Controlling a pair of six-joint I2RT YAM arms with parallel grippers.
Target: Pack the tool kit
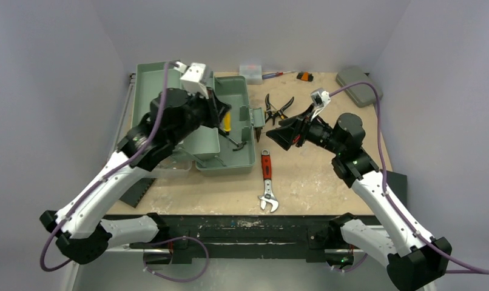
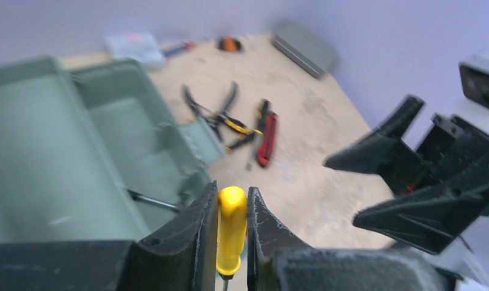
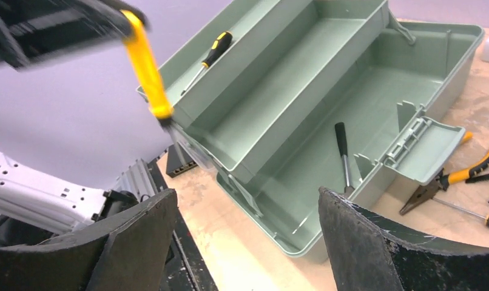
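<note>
The left gripper swings to the left in the top view next, turning, and lowers into the toolbox's outer tray (image 1: 150, 91), where the black-and-yellow screwdriver already lies.
The grey-green toolbox (image 1: 151, 76) lies open on the left of the table, its trays folded out; it also shows in the left wrist view (image 2: 60, 139) and the right wrist view (image 3: 327, 91). My left gripper (image 1: 225, 126) is shut on a yellow-handled screwdriver (image 2: 232, 227) and holds it above the box's right part. The screwdriver also shows in the right wrist view (image 3: 146, 66). My right gripper (image 1: 276, 137) is open and empty, just right of the box. A black-handled tool (image 3: 342, 148) lies in the box's bottom, and a black-and-yellow screwdriver (image 3: 213, 50) lies in a tray.
Pliers (image 1: 277, 108) lie right of the box. A red-handled adjustable wrench (image 1: 267, 180) lies near the front. A small flat grey case (image 1: 358, 85), a clear small box (image 1: 251, 71) and an orange-black item (image 1: 304, 76) sit at the back edge.
</note>
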